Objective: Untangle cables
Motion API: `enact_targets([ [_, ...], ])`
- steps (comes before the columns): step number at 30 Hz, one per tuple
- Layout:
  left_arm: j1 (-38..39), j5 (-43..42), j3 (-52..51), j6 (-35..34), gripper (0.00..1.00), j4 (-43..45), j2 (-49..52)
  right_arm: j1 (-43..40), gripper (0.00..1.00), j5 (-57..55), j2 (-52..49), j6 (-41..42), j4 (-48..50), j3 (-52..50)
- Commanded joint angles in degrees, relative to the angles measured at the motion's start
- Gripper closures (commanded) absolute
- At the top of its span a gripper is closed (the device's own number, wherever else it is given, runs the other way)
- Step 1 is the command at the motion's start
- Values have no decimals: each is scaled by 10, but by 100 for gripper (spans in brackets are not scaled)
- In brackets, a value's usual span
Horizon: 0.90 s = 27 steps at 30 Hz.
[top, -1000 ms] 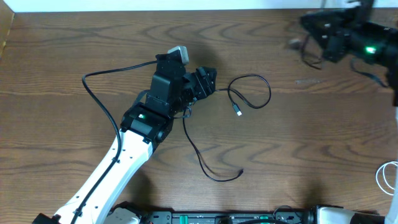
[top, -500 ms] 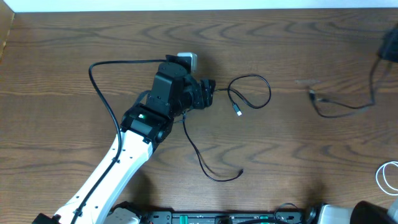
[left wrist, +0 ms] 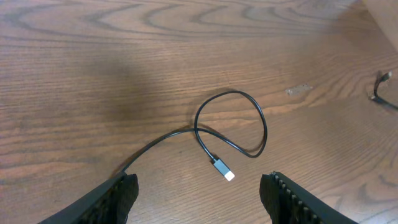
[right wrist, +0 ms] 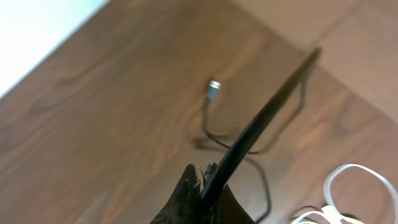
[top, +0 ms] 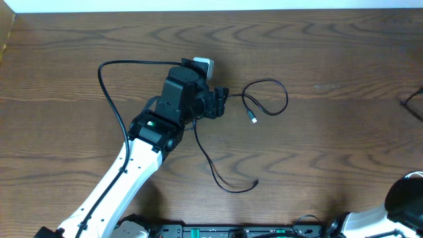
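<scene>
I should carry the black cable with my right gripper to the right in the overhead view, toward the white cable, and keep it away from the loop in the middle of the table.
A thin black cable [top: 268, 99] lies mid-table in a loop, its plug [top: 253, 119] pointing down, with a tail running to the front [top: 228, 188]. My left gripper [top: 221, 102] is open and empty just left of the loop. In the left wrist view the loop [left wrist: 231, 123] and plug [left wrist: 222, 169] lie between and ahead of the open jaws [left wrist: 199, 199]. My right gripper [right wrist: 202, 180] is shut on a second black cable [right wrist: 267, 118]. That cable's plug end [right wrist: 213, 89] rests on the wood. Part of it shows at the right edge overhead [top: 414, 102]. A white cable [right wrist: 348, 180] lies beside it.
The left arm's own thick black wire [top: 109, 99] arcs over the table's left part. The right arm's base [top: 403, 198] is at the front right corner, with the white cable [top: 413, 176] next to it. The table's far edge runs along the top.
The right arm swung from the far right corner out of view toward the front right, dragging the second black cable to the right edge. The left gripper shifted slightly.
</scene>
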<state>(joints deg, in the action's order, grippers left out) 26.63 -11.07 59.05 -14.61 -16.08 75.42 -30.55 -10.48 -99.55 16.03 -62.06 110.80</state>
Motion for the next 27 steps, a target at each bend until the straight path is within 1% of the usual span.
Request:
enact_targets([
  [1,-3,1,1,12,32,-1,-3,-46,99,-59,-14,11,19,10],
  [4,-3,-3,1,12,32,-7,-3,-73,99,-59,-17,5,36,10],
  [7,-3,-3,1,12,32,-8,-3,-98,99,-61,-17,-20,46,10],
  [10,-3,-3,1,13,32,-8,-3,-125,99,-93,-19,-24,49,10],
  [14,-3,-3,1,13,32,-8,-2,-155,99,-93,-32,-51,65,9],
  [17,-3,-3,1,12,32,-2,-2,-159,99,-90,-49,-71,65,9],
  [21,-3,-3,1,12,32,1,-2,-159,99,-81,-78,-75,62,9],
  [27,-3,-3,1,12,32,1,-2,-159,99,-60,-146,-84,72,9],
])
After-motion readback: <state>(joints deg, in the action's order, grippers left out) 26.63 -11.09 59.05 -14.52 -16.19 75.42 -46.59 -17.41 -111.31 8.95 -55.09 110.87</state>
